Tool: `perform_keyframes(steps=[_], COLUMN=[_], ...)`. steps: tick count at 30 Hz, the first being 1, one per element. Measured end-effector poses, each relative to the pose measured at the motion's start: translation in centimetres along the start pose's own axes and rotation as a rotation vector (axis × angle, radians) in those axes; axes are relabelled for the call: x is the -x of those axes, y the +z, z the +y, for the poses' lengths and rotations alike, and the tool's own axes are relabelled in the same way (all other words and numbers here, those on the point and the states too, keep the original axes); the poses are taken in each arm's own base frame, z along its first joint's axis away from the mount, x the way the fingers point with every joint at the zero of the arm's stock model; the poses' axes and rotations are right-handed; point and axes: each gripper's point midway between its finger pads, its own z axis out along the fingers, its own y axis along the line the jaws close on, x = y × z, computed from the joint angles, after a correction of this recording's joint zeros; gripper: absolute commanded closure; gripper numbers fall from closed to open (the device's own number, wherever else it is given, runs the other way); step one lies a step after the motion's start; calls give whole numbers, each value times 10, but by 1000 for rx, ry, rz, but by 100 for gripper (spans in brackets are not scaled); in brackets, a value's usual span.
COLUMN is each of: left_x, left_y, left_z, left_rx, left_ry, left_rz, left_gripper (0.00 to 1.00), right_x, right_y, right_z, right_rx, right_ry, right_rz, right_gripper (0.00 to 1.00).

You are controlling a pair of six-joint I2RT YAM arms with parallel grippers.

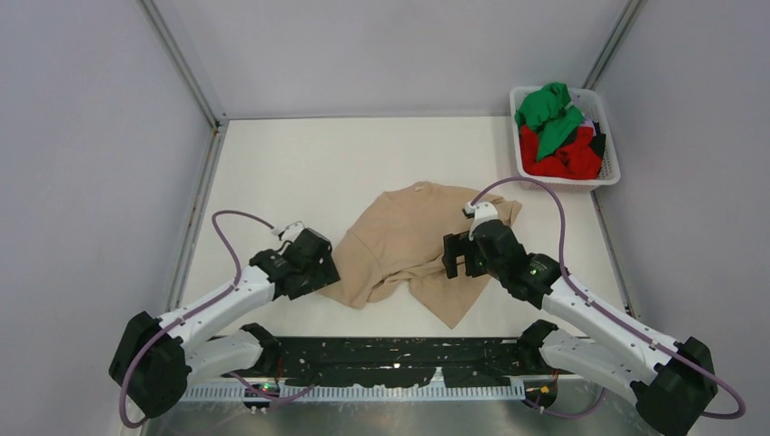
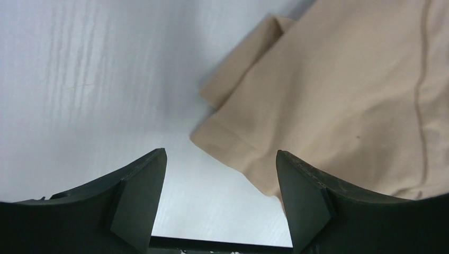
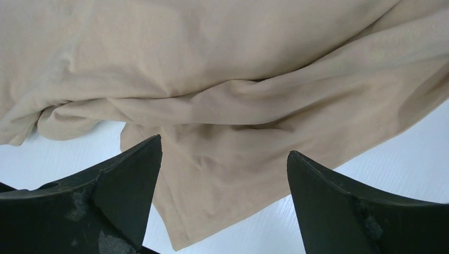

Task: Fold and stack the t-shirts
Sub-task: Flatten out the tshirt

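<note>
I should move my left gripper down onto the upper sleeve corner (image 1: pixel 326 292) of the beige-tan t-shirt (image 1: pixel 404 241) next and close it, because this corner is ahead of the gap between its open fingers.
A beige-tan t-shirt (image 1: pixel 404 241) lies crumpled on the white table, mid-front. My left gripper (image 1: pixel 318 268) is open and empty at the shirt's left edge; in the left wrist view the beige-tan t-shirt (image 2: pixel 339 90) shows a sleeve corner lying just ahead of the open left gripper (image 2: pixel 219 180). My right gripper (image 1: pixel 459 256) is open and empty above the shirt's right part; in the right wrist view the open right gripper (image 3: pixel 225 174) hovers over a folded corner of the beige-tan t-shirt (image 3: pixel 227 106). Green t-shirt (image 1: pixel 551 115) and red t-shirt (image 1: pixel 563 159) lie bunched in the basket.
A white lattice basket (image 1: pixel 610 177) stands at the back right of the table. Grey walls enclose the table on the left, back and right. A black rail (image 1: pixel 399 359) runs along the near edge between the arm bases.
</note>
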Motion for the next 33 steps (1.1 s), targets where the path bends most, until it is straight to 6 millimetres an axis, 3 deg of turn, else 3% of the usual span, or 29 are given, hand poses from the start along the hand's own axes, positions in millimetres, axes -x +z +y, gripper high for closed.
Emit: perform_keyframes(steps=[5,12,14,18,25,31,32,33], left_x=[-5,-9,-9,-11,-23,-32,-33,-35], left_y=[22,40,42,43,38,35,34,32], left_z=[21,4,-4,-15,-17,-18,-17,-16], left_rx=[90,85,63,13,-24,-32,-31,-28], left_ry=[-7,43,43,37,48,61,64,67], left_rz=[39,110,119,132,157,193,198,204], left_gripper=[29,50,52,54,74,75,79,91], right_x=[-4,-4,-4,-3,-5,-8,-8,-9], right_y=[2,2,2,2,3,6,6,6], right_z=[1,-1,-2,-5,-9,-11,-11,-12], right_rx=[1,-14,-21,-34,-59,-73,-74,-76], right_ry=[-1,9,11,12,16,15,14,14], right_rz=[13,8,7,3,4,18,19,20], right_gripper=[5,4,5,5,5,5,5,5])
